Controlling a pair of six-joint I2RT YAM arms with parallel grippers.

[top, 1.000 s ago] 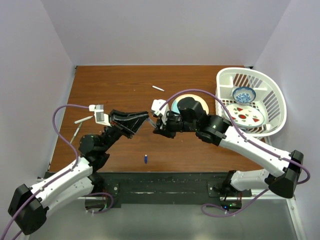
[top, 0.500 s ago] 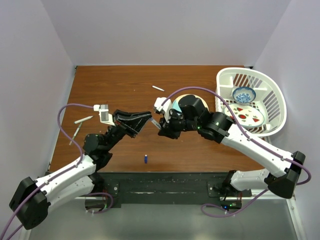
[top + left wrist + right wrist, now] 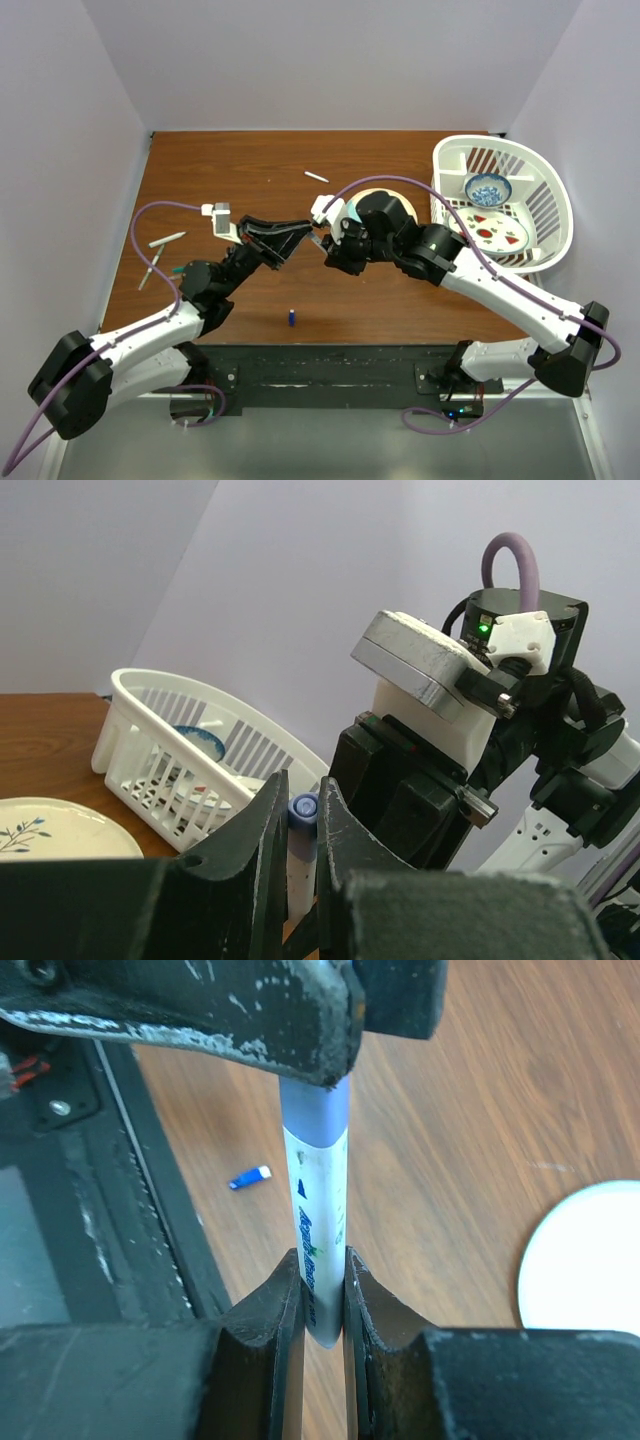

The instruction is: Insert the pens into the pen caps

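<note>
The white pen [image 3: 316, 1210] is capped, so the left gripper tilts down next and lowers onto the wood between the plate and the loose cap [image 3: 291, 318].
Both grippers meet above the middle of the table. My right gripper [image 3: 320, 1265] [image 3: 323, 241] is shut on a white pen [image 3: 316, 1210] with blue print. The pen's far end wears a blue pen cap [image 3: 313, 1110], and that end sits between the fingers of my left gripper [image 3: 301, 794] [image 3: 302, 231], which is shut on the cap [image 3: 303, 810]. A loose blue pen cap [image 3: 291, 318] [image 3: 249, 1177] lies near the table's front edge. Three more pale pens lie on the table: one at the back [image 3: 316, 177] and two at the left [image 3: 167, 239] [image 3: 151, 272].
A white basket [image 3: 553, 205] [image 3: 130, 695] stands at the right, holding a blue bowl [image 3: 489, 187] and a red-patterned plate [image 3: 497, 233]. A pale round plate [image 3: 398, 203] [image 3: 60, 825] lies under my right arm. A small green item [image 3: 177, 270] lies by the left pens.
The left arm has reached further right and away from its base. The right gripper has shifted slightly right with it. Both grips have stayed shut.
</note>
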